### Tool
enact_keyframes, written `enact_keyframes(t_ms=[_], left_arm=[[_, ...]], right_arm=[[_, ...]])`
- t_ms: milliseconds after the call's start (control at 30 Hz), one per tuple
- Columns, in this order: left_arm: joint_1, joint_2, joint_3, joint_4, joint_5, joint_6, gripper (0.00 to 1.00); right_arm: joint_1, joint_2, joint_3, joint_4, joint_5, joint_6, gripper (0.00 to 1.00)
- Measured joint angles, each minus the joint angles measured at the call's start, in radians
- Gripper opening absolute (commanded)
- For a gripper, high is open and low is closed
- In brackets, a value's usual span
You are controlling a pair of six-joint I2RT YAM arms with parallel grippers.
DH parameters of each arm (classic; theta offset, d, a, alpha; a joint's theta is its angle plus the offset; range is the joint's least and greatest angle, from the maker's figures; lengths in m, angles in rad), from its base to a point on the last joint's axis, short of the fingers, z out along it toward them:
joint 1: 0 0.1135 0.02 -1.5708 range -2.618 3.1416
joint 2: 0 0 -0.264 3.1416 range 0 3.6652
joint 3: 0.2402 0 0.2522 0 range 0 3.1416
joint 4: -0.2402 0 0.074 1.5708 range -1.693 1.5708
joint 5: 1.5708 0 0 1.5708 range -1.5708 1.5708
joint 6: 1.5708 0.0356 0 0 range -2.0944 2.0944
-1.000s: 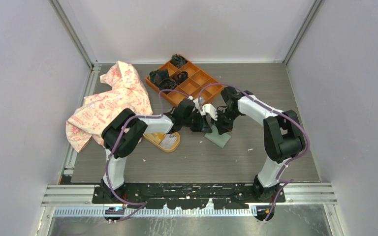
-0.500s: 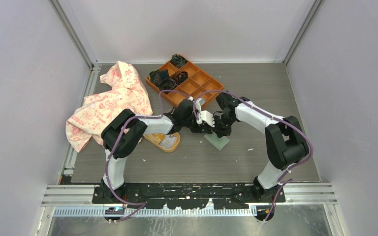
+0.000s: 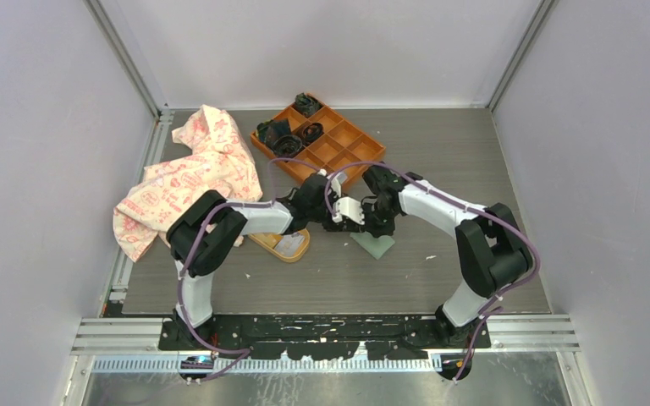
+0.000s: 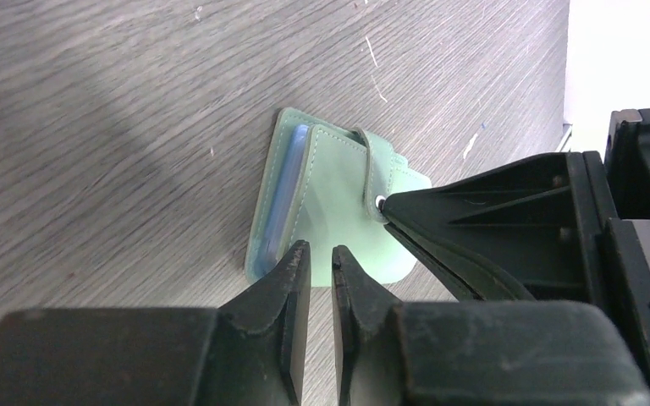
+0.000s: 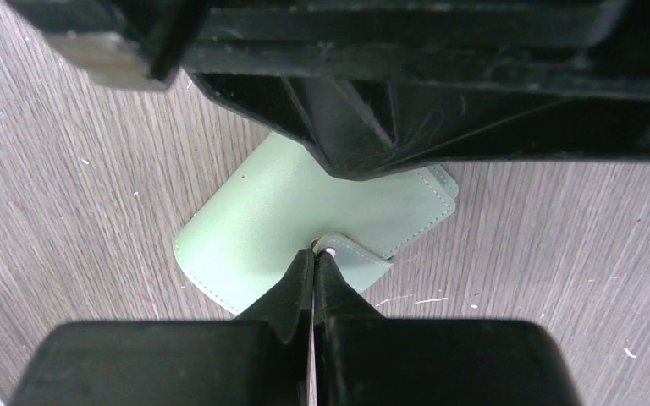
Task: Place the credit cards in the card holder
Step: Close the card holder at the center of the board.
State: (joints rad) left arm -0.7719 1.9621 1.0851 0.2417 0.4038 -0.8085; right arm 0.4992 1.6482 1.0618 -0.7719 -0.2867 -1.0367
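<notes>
I will next pull the card holder [image 4: 332, 182] by its tab to the left in the top view with my right gripper and let go of the tab, because the table is bare there.
The sage-green card holder [image 4: 332, 182] lies folded shut on the table, also seen in the right wrist view [image 5: 254, 220] and the top view [image 3: 377, 244]. Its tab [image 5: 357, 255] wraps over the edge, with the snap stud [image 4: 379, 201] at its end. My right gripper [image 5: 314, 254] is shut, its tips touching the stud. My left gripper [image 4: 320, 254] hovers just before the holder's near edge, jaws a narrow gap apart and empty. A pale card [image 3: 289, 245] lies in the yellow dish [image 3: 264, 239]. The black card is hidden.
The orange compartment tray [image 3: 339, 150] with dark items stands behind the grippers. A patterned cloth [image 3: 186, 178] lies at the left. Both arms crowd together over the table's middle, and the enclosure walls stand on both sides.
My right gripper has moved left and down onto the card holder's tab. My left arm has shifted slightly. The card holder has turned and shifted slightly toward the front.
</notes>
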Motion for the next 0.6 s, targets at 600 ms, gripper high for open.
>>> enact_keyframes(t_ms=[600], left_arm=[[0.074, -0.261, -0.164, -0.131, -0.121, 0.076, 0.18]], right_arm=[[0.13, -0.045, -0.076, 0.14, 0.06, 0.003, 0.01]])
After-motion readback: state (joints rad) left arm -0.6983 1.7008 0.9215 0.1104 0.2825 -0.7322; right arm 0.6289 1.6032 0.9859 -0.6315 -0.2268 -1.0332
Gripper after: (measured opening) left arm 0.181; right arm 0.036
